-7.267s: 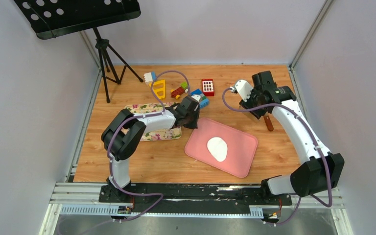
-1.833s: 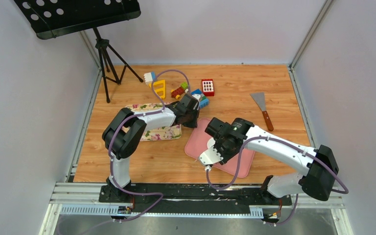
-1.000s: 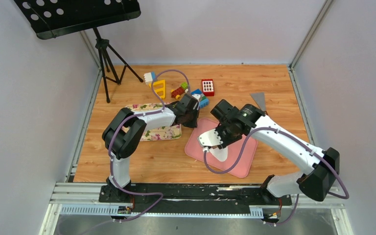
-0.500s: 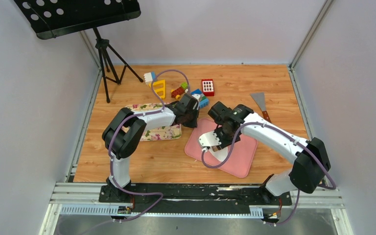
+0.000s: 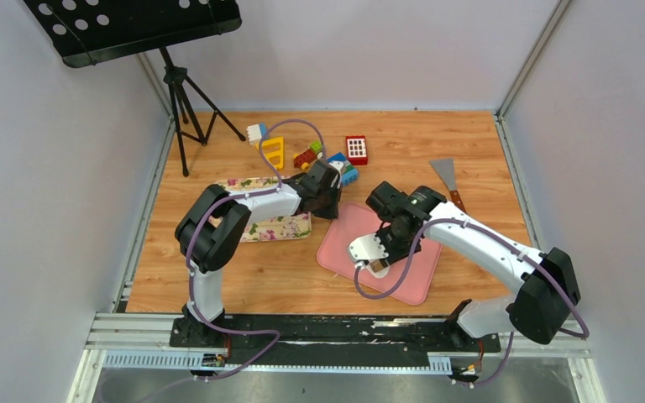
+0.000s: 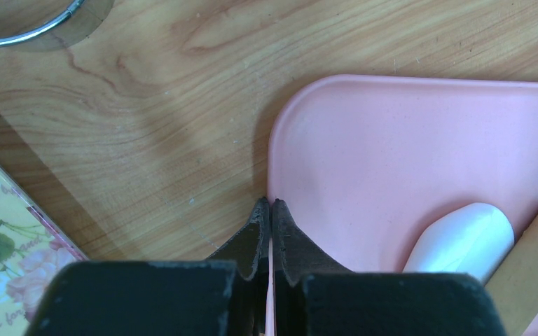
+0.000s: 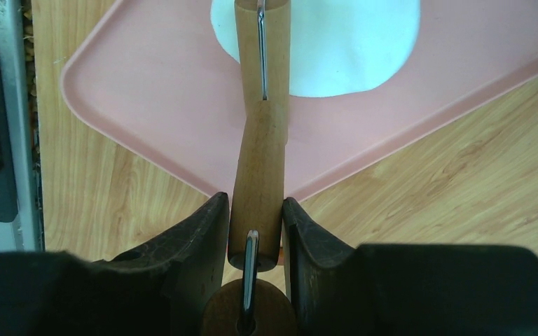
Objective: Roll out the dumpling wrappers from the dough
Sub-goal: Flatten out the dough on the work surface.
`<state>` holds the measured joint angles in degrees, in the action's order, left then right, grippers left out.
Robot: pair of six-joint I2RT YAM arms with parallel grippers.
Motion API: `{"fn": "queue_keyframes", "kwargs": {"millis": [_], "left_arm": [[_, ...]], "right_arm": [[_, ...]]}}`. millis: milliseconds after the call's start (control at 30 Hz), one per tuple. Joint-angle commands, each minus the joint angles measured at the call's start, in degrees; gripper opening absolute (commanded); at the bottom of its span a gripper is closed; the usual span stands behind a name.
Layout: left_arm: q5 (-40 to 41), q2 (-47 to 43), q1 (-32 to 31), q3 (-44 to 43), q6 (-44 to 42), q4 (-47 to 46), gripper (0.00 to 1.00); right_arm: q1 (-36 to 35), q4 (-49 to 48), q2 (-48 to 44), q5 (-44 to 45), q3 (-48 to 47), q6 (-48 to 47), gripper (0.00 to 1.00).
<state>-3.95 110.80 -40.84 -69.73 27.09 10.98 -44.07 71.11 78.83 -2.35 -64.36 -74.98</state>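
Bare wood by the toy blocks lies outward of my right gripper. The right gripper lifts, turns, swings outward and lowers next to release the roller (image 7: 259,161) there.
The dough (image 7: 350,49) is a flattened white sheet lying on the pink mat (image 7: 147,91). My right gripper (image 7: 256,203) is shut on the wooden handle of a roller (image 7: 259,161), whose far end rests over the dough's edge. In the top view this gripper (image 5: 380,252) hangs over the mat's middle (image 5: 416,269) and hides most of the dough. My left gripper (image 6: 271,203) is shut on the mat's rim (image 6: 273,140) near its corner, with the dough (image 6: 462,238) and the roller (image 6: 532,259) to its right. No dumpling wrappers are in view.
A metal ring (image 6: 28,24) lies on the wood beyond the mat. A spatula (image 5: 449,176) lies at the right. Toy blocks (image 5: 336,155) sit at the back. A floral pad (image 5: 273,227) lies under the left arm, and a tripod stand (image 5: 180,92) is at the back left.
The right arm has brought the roller in from the back right and lowered it to the mat over the dough. The left arm has stayed pinching the mat's rim.
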Motion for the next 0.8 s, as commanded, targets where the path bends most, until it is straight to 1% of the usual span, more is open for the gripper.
{"fn": "queue_keyframes", "kwargs": {"millis": [0,200,367,500,600,700,767], "left_arm": [[1.6,3.0,0.1,-0.3,-0.6,2.0,0.00],[1.6,3.0,0.1,-0.5,-0.7,2.0,0.00],[1.6,2.9,0.2,-0.4,-0.6,2.1,0.00],[1.6,2.8,0.2,-0.4,-0.6,2.1,0.00],[1.6,2.7,0.2,-0.4,-0.6,2.1,0.00],[1.7,2.6,0.2,-0.5,-0.7,2.1,0.00],[1.8,2.4,0.2,-0.4,-0.8,2.0,0.00]], "right_arm": [[-0.6,5.3,0.2,-5.9,2.6,1.2,0.00],[-1.4,7.1,-1.0,-6.0,1.2,1.9,0.00],[-1.6,10.1,-3.5,-8.3,-2.0,1.6,0.00],[-1.6,9.8,-5.9,-5.4,-4.7,2.0,0.00],[-1.5,7.3,-7.9,-2.5,-8.0,1.8,0.00],[-1.5,2.2,-8.1,0.9,-10.8,2.8,0.00],[-1.4,-3.1,-8.0,6.3,-10.2,4.0,0.00]]}}
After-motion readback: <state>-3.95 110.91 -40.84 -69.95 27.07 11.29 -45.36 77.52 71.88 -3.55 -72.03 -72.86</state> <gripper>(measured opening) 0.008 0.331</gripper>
